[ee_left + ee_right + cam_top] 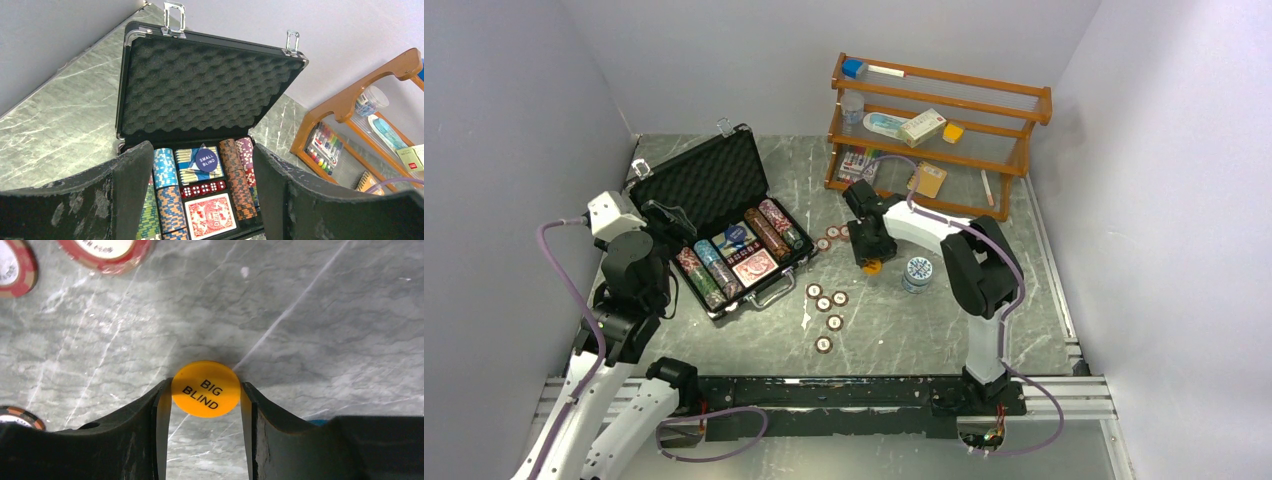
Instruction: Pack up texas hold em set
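I should lift my right gripper over the red-backed card deck toward the open case, which already holds the SMALL BLIND disc.
The black case lies open at the left, foam lid up, holding chip rows, red dice, a red-backed card deck and a blue "SMALL BLIND" disc. My left gripper is open and empty, just in front of the case. My right gripper is shut on the orange "BIG BLIND" disc, pinched by its edges at the fingertips, low over the table. Several red-brown chips lie loose between the case and the right arm. A blue-white round container stands right of the gripper.
A wooden shelf with boxes, markers and a notebook stands at the back right, close behind the right gripper; it also shows in the left wrist view. Grey walls close both sides. Red-brown chips lie just beyond the orange disc.
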Robot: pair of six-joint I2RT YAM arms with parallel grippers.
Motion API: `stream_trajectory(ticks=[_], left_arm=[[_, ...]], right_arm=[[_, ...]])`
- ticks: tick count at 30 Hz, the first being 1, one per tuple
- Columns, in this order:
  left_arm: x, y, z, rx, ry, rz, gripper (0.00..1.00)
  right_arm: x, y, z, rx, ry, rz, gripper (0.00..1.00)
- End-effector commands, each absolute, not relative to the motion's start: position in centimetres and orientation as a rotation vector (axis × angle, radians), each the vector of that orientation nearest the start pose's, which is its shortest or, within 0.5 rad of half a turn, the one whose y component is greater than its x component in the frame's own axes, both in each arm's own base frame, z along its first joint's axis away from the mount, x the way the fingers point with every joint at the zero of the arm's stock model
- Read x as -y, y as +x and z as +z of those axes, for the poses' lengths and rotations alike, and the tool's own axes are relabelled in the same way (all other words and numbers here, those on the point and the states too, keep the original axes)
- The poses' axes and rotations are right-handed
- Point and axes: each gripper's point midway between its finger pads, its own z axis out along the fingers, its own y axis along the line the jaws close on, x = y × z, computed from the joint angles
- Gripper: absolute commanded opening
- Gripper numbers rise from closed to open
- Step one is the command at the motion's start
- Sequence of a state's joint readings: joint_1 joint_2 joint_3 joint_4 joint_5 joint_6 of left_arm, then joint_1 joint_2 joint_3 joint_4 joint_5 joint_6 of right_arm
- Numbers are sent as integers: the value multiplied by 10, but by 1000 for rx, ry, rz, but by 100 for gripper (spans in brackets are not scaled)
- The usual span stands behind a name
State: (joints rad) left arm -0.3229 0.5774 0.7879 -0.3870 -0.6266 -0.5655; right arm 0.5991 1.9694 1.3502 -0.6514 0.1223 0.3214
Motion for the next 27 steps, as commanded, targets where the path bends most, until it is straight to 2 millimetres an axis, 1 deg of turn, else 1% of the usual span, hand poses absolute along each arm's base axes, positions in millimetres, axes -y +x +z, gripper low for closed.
stream_trajectory(ticks=[1, 6, 9, 11, 16, 19, 21, 23, 27], left_arm=[[-1, 259, 296, -1581, -647, -125, 76], [-2, 258, 297, -1573, -650, -129, 76], [-3, 257, 298, -1568, -657, -127, 76], [-3, 256, 298, -1565, -660, -128, 76], [-6, 254, 300, -1553, -670, -125, 76], [-7, 253, 300, -1545, -677, -124, 75], [-8, 252, 300, -1543, -679, -123, 75], [-8, 252, 301, -1543, -679, -125, 75], [-7, 253, 300, -1547, -678, -127, 75]], right_arm=[[-225, 304, 15, -2844, -424, 14, 48], [-264, 307, 42, -2757, -458, 68, 49], [-295, 309, 62, -2692, -480, 145, 49], [-320, 306, 72, -2654, -510, 213, 49], [-379, 306, 98, -2547, -559, 353, 49], [-412, 306, 100, -2497, -591, 421, 49], [-430, 304, 103, -2468, -617, 453, 49], [-444, 304, 97, -2455, -645, 460, 50], [-469, 302, 93, -2421, -692, 490, 49]])
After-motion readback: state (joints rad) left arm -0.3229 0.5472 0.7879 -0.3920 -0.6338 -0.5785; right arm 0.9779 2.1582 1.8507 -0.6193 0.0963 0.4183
